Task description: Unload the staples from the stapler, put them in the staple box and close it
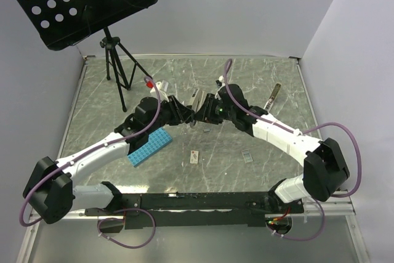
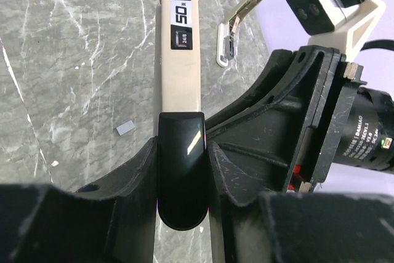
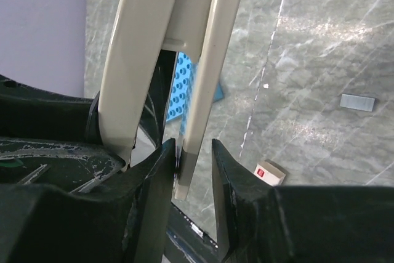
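Observation:
The robot's left gripper needs to move outward next, over the empty far tabletop, and let go of the stapler's black front end, while the right gripper straddles the tip of the thinner arm.
The stapler [image 1: 197,99] is held above the table's middle between both arms. In the left wrist view its cream top with a "50" label [image 2: 180,60] points away, and its black front end sits clamped between my left gripper's [image 2: 183,152] fingers. In the right wrist view the stapler [image 3: 135,60] is hinged open into two cream arms. My right gripper [image 3: 194,152] straddles the tip of the thinner arm [image 3: 206,60]. That tip touches the left finger, with a visible gap to the right finger. Left gripper [image 1: 183,110] and right gripper [image 1: 205,110] nearly touch.
A blue studded plate [image 1: 148,147] lies left of centre. A white tag with a red mark [image 1: 194,156] and a small grey piece [image 1: 247,156] lie in front. A slim cream-and-metal piece [image 1: 274,97] lies at the right. A music stand's tripod [image 1: 117,60] stands back left.

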### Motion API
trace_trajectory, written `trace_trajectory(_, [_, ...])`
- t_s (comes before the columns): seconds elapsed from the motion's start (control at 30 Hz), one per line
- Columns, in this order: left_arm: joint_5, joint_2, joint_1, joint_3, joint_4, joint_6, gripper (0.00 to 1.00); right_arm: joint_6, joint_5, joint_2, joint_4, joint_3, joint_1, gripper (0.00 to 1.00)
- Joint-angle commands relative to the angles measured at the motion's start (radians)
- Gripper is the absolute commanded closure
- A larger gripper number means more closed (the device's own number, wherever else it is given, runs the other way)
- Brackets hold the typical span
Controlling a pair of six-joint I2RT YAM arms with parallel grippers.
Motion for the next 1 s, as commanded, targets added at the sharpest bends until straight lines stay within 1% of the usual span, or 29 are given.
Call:
trace_trajectory(0.0, [0.036,-0.053,-0.016,0.02,0.206,-0.077,0.99,0.024,0.017,0.011,0.044,-0.006,0.033,0.59])
trace_trajectory(0.13, [0.028,-0.056,-0.023,0.009,0.211,-0.085,0.99,0.031,-0.068,0.043,0.186,-0.038,0.045,0.58])
trace_trajectory(0.2, [0.057,-0.051,-0.02,0.008,0.199,-0.096,0.99,0.015,-0.082,0.057,0.216,-0.05,0.042,0.6])
trace_trajectory(0.23, [0.068,-0.051,-0.02,0.006,0.202,-0.096,0.99,0.006,-0.073,0.064,0.231,-0.053,0.038,0.64])
trace_trajectory(0.27, [0.077,-0.054,-0.02,0.005,0.194,-0.096,0.99,-0.008,-0.071,0.063,0.231,-0.056,0.029,0.76])
trace_trajectory(0.3, [0.083,-0.06,-0.018,0.006,0.18,-0.087,0.99,-0.035,-0.076,0.06,0.236,-0.068,0.019,0.83])
trace_trajectory(0.33, [0.083,-0.074,-0.018,0.012,0.139,-0.081,0.99,-0.054,-0.101,0.043,0.26,-0.078,0.001,0.93])
trace_trajectory(0.4, [0.091,-0.09,-0.004,0.025,0.093,-0.053,0.99,-0.121,-0.114,0.012,0.274,-0.104,-0.014,1.0])
trace_trajectory(0.5, [0.129,-0.117,0.039,0.069,-0.022,-0.001,0.99,-0.253,-0.138,0.002,0.221,-0.095,-0.028,1.0])
trace_trajectory(0.53, [0.138,-0.116,0.052,0.093,-0.124,0.023,0.99,-0.32,-0.157,0.002,0.154,-0.086,-0.027,1.0])
trace_trajectory(0.57, [0.142,-0.111,0.081,0.156,-0.181,0.069,0.99,-0.346,-0.162,0.005,0.121,-0.079,-0.025,1.0])
trace_trajectory(0.63, [0.143,-0.1,0.108,0.211,-0.313,0.144,0.99,-0.403,-0.151,-0.006,0.081,-0.111,-0.027,1.0])
trace_trajectory(0.73, [0.172,-0.087,0.149,0.293,-0.381,0.206,0.99,-0.437,-0.151,-0.046,0.075,-0.162,-0.028,1.0])
trace_trajectory(0.87, [0.146,-0.042,0.195,0.371,-0.45,0.283,0.99,-0.468,-0.268,-0.089,0.066,-0.203,-0.027,1.0])
trace_trajectory(0.97, [0.125,-0.011,0.221,0.384,-0.429,0.333,0.99,-0.466,-0.336,-0.116,0.064,-0.242,-0.024,1.0])
